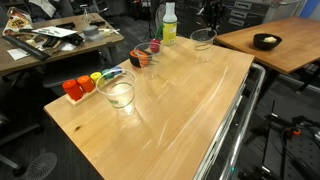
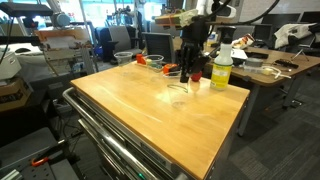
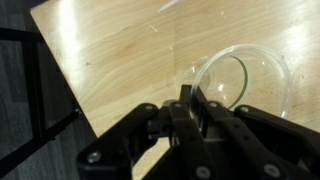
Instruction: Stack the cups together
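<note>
I should lift my gripper next, move it toward the clear cup beside the orange and black tape measure and let go above it, because that cup is empty and open at the top, so the one I hold can nest inside.
Two clear plastic cups are on the wooden table. One cup (image 1: 118, 92) stands alone near the small coloured pieces and also shows in the far exterior view (image 2: 124, 57). The other cup (image 1: 203, 40) (image 2: 178, 93) is near the bottle. In the wrist view this cup (image 3: 262, 75) fills the right side, and my gripper (image 3: 186, 96) is shut with the cup's near rim wall pinched between its fingers. In an exterior view the gripper (image 2: 187, 75) reaches down onto this cup's rim. The cup is not lifted off the table.
A yellowish bottle with a white cap (image 1: 169, 25) (image 2: 221, 68) stands close beside the gripped cup. Small red, orange, yellow and green pieces (image 1: 82, 85) (image 1: 143, 55) line one table edge. The table edge (image 3: 70, 90) and a black frame lie just left of the gripper.
</note>
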`<state>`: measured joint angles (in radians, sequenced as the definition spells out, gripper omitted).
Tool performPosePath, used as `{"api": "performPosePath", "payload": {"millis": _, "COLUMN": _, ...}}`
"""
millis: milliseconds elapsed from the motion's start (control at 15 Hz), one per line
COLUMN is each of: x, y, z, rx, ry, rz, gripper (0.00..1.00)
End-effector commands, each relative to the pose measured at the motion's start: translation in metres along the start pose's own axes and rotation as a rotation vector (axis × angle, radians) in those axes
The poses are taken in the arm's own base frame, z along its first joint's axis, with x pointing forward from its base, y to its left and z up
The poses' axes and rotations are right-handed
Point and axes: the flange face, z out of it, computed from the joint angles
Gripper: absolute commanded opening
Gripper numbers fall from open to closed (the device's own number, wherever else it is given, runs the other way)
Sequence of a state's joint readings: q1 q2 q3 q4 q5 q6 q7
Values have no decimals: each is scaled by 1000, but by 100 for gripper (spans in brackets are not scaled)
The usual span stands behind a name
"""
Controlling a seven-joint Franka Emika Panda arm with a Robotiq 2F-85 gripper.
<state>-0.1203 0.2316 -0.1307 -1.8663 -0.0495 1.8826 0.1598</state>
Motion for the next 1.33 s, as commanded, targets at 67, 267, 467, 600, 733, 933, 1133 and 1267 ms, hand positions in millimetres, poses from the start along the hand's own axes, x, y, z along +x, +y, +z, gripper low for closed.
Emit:
{"api": "performPosePath", "payload": {"millis": 67, "x": 0, "y": -29, "z": -12, "rx": -30, "ry": -32, "rz": 36, "gripper": 1}}
{"api": "performPosePath", "payload": {"millis": 267, "x": 2, "y": -54, "z": -24, "rx": 21, "ry": -58, "rz": 11, "gripper": 2}}
{"api": "performPosePath", "payload": {"millis": 467, "x": 3, "y": -72, "z": -47, "rx": 83, "ry": -47, "rz": 3, "gripper": 1}}
{"api": "performPosePath", "payload": {"millis": 600, "x": 2, "y": -77, "z": -71, "rx": 123, "ry": -21, "rz": -4, "gripper": 1}}
{"api": "performPosePath", "payload": {"millis": 733, "x": 3, "y": -83, "z": -95, "rx": 178, "ry": 0, "rz": -15, "gripper": 1}}
{"api": "performPosePath", "payload": {"millis": 933, "x": 6, "y": -91, "z": -126, "rx": 240, "ry": 36, "rz": -24, "gripper": 1}}
{"api": "performPosePath", "payload": {"millis": 1133, "x": 4, "y": -104, "z": -146, "rx": 288, "ry": 58, "rz": -60, "gripper": 1}}
{"api": "performPosePath", "payload": {"millis": 1267, "x": 1, "y": -116, "z": -152, "rx": 318, "ry": 60, "rz": -100, "gripper": 1}}
